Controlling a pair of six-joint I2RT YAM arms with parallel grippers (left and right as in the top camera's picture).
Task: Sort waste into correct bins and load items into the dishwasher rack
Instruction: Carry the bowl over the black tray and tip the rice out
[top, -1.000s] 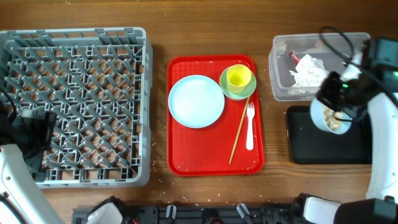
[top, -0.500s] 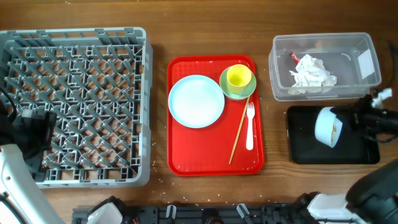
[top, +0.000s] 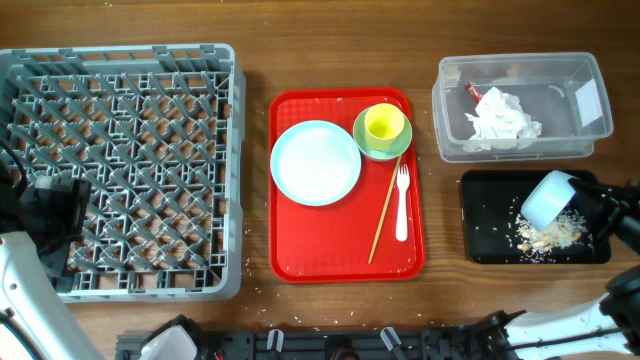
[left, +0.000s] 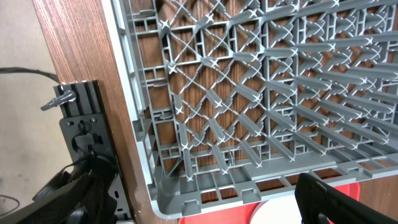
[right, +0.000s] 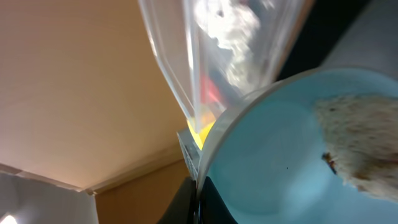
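I should next move my right gripper to the left in the overhead view and down to let go of the bowl (top: 548, 198) on the red tray's near part, since that's bare.
My right gripper (top: 592, 207) is shut on the rim of the pale blue-white bowl (top: 548, 198), held tipped over the black tray (top: 485, 225). Rice-like crumbs (top: 548, 235) lie spilled on the tray; some still cling inside the bowl (right: 357, 140). The clear tub (top: 520, 108) holds the crumpled white napkin (top: 500, 117) and red wrapper scrap (top: 472, 90). The red tray (top: 330, 245) carries the pale blue plate (top: 315, 162), green saucer (top: 392, 148) with yellow cup (top: 384, 123), white fork (top: 402, 205) and chopsticks (top: 384, 210). The grey rack (top: 120, 165) is at left. My left gripper (top: 55, 215) hovers over its left part, jaws not shown closing.
The rack's lattice fills the left wrist view (left: 261, 93), with the table edge and a black clamp (left: 84, 124) beside it. Small crumbs dot the wood near the front edge (top: 300, 320).
The right gripper held the bowl over the black tray and tipped it; rice crumbs have fallen onto the tray. The left arm has not moved.
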